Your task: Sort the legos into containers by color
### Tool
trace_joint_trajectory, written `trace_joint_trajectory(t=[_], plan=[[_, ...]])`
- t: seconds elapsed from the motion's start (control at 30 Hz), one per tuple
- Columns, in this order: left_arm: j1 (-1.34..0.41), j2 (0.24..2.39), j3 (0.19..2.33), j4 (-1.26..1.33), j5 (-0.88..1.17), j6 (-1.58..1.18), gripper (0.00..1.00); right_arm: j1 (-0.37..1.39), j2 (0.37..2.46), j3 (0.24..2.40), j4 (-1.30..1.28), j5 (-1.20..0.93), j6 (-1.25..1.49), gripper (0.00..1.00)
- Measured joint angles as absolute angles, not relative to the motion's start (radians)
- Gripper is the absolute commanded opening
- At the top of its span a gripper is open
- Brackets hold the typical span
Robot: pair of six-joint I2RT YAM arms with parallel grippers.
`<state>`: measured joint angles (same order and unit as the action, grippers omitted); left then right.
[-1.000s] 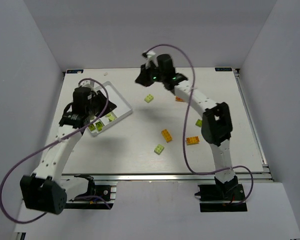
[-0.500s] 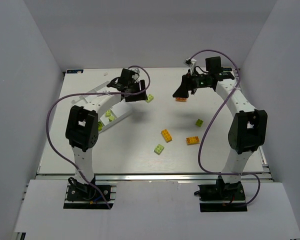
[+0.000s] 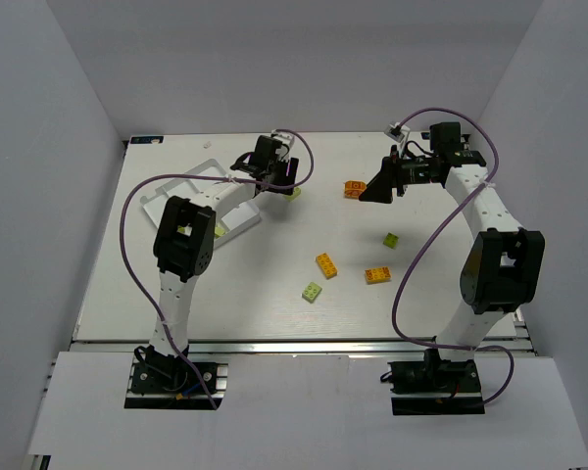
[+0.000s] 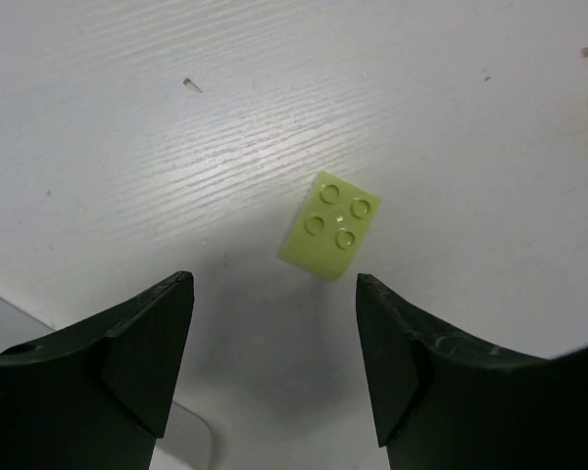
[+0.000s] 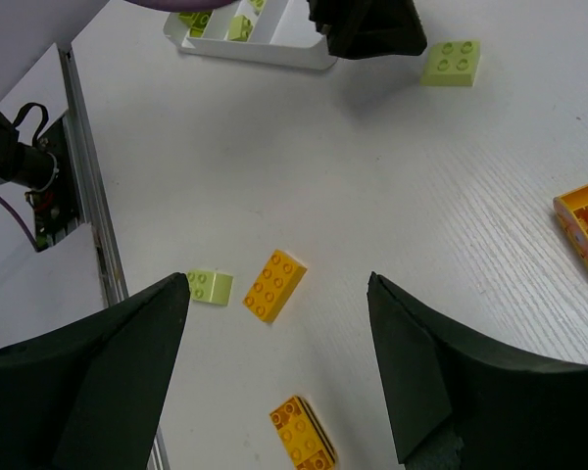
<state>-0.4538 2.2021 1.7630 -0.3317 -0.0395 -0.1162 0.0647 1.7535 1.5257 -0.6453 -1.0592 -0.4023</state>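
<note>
My left gripper is open, and the lime lego is below its fingers and to their right in the top view. I need to move the gripper across and down around the lego next.
My left gripper (image 4: pixel 272 284) is open and empty, low over the table at the far middle. A lime lego (image 4: pixel 331 225) lies just beyond its fingertips, lying free of them; the top view shows this lego (image 3: pixel 292 193) beside the left gripper (image 3: pixel 277 182). My right gripper (image 5: pixel 277 284) hangs open and empty, high above the table, beside an orange lego (image 3: pixel 354 188). Below it lie an orange lego (image 5: pixel 274 286), a lime one (image 5: pixel 209 287) and another orange one (image 5: pixel 304 443). The white tray of containers (image 3: pixel 240 217) holds lime legos (image 5: pixel 239 27).
A darker green lego (image 3: pixel 390 240) lies on the right half of the table. The left arm stretches across the tray and hides part of it. A metal rail (image 5: pixel 88 215) runs along the table's near edge. White walls enclose the table on three sides.
The left arm swung from over the tray to the lime lego at the far middle. The right gripper moved right, to beside the far orange lego. Both grippers have opened.
</note>
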Motion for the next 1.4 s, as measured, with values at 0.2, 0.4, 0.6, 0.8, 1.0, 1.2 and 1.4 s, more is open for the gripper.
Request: trace_joint_trajectory(t=[0.2, 0.4, 0.6, 0.8, 1.0, 1.2, 1.4], plan=[[-0.453, 2.287, 1.797, -0.311, 0.014, -0.045, 0.77, 0.055, 1.716, 1.522, -0.657, -1.056, -0.422, 0.79], [-0.456, 2.301, 1.796, -0.269, 0.089, 0.004, 0.77, 0.046, 1.711, 1.522, -0.666, -1.045, -0.427, 0.79], [-0.467, 2.337, 1.822, -0.248, 0.093, 0.021, 0.71, 0.046, 1.712, 1.522, -0.685, -1.032, -0.427, 0.79], [-0.494, 2.364, 1.829, -0.229, 0.038, 0.032, 0.49, 0.046, 1.722, 1.544, -0.709, -1.020, -0.427, 0.79], [-0.509, 2.366, 1.824, -0.199, -0.017, 0.019, 0.30, 0.046, 1.738, 1.578, -0.731, -1.014, -0.429, 0.77], [-0.506, 2.300, 1.726, -0.142, -0.029, -0.063, 0.15, 0.051, 1.738, 1.577, -0.752, -0.982, -0.441, 0.64], [-0.451, 2.013, 1.517, -0.131, -0.068, -0.223, 0.10, 0.078, 1.730, 1.540, -0.762, -0.907, -0.465, 0.36]])
